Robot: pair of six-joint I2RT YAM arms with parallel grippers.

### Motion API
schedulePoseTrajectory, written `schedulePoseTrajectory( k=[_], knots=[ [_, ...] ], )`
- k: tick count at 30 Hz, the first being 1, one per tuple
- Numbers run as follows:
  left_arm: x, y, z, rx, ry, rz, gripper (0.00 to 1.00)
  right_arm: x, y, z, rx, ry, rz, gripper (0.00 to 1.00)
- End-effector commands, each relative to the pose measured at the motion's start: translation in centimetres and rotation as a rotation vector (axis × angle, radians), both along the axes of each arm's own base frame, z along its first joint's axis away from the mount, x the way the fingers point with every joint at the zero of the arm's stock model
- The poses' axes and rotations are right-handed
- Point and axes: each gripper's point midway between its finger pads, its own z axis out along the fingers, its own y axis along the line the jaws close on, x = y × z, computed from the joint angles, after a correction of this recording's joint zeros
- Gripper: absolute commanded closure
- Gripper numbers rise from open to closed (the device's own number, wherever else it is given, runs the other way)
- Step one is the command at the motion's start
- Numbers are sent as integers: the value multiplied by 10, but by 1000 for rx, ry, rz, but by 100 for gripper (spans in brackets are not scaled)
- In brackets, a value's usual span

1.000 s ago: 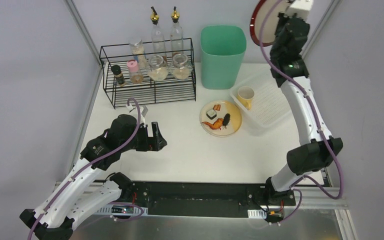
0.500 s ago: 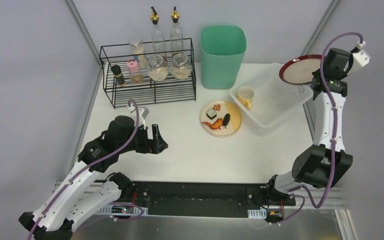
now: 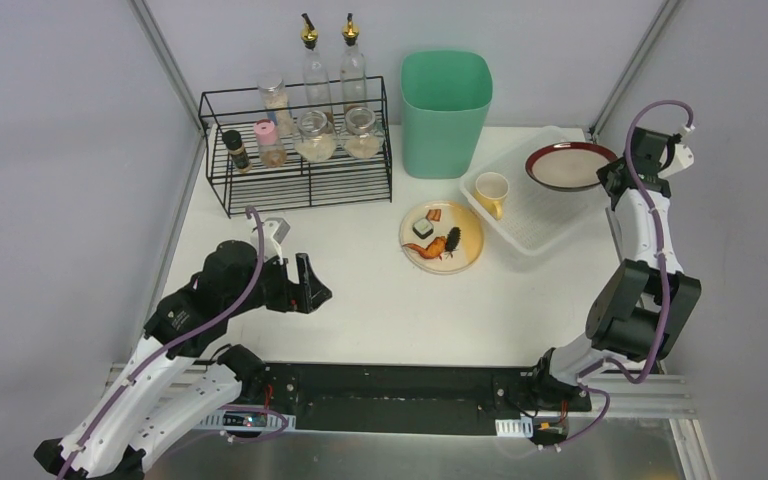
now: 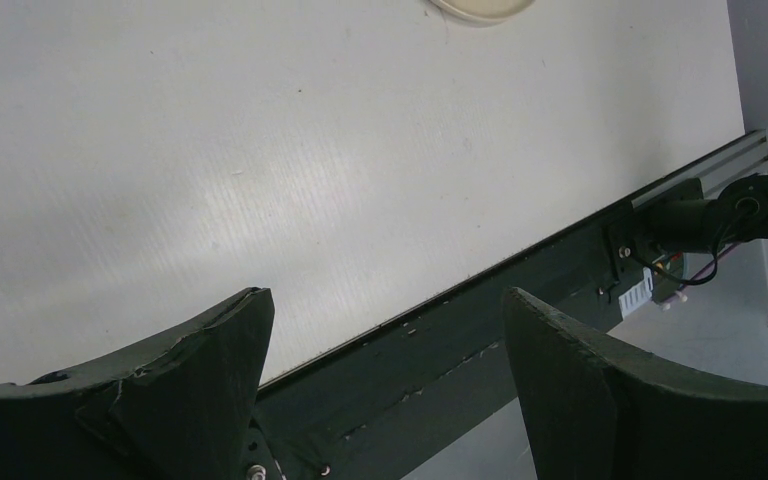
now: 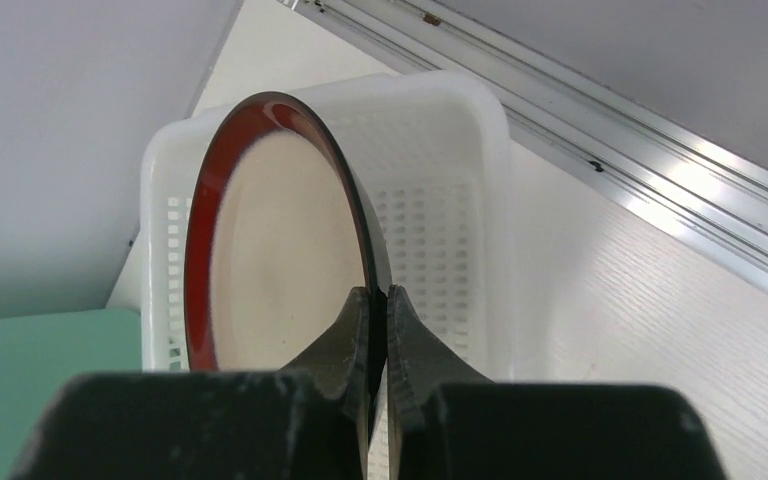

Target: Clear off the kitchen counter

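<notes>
The right gripper moves down and toward the yellow cup (image 3: pixel 491 191) next and releases the red-rimmed plate's rim over the basket's bare bottom, since the plate still hangs above it.
The white kitchen counter (image 3: pixel 380 300) carries a yellow plate (image 3: pixel 468 252) with food scraps at its middle. My right gripper (image 3: pixel 610 172) is shut on the rim of a red-rimmed plate (image 3: pixel 566 166) and holds it over the white mesh basket (image 3: pixel 540 215). In the right wrist view the red-rimmed plate (image 5: pixel 270 240) stands on edge between the pinched fingers, above the basket (image 5: pixel 440 230). A yellow cup (image 3: pixel 491 191) sits in the basket. My left gripper (image 3: pixel 310 283) is open and empty above the counter's near left; its fingertips (image 4: pixel 230 345) frame bare counter (image 4: pixel 260 150).
A black wire rack (image 3: pixel 298 150) with jars and bottles stands at the back left. A green bin (image 3: pixel 446 110) stands at the back middle. Grey rails edge the counter, with a black bar (image 3: pixel 390 395) along the near edge.
My right arm has swung down and right from high above the back, lowering the red-rimmed plate from upright to nearly flat over the basket. My left gripper has shifted slightly toward me.
</notes>
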Motion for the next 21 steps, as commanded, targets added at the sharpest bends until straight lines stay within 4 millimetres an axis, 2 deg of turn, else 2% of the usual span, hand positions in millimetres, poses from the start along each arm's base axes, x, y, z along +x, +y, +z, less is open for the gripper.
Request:
schedulePoseTrajectory(
  k=[1,9,21],
  knots=[
    [-4,2,0,5,-9,-11,13,46,-5,69,19,-328,-14,100],
    [-4,5,-1,14,-23,-9,14,58,-2,30,49,-287,-4,100],
    [-7,7,0,0,-40,0,13,65,31,-16,49,-197,65,100]
  ],
)
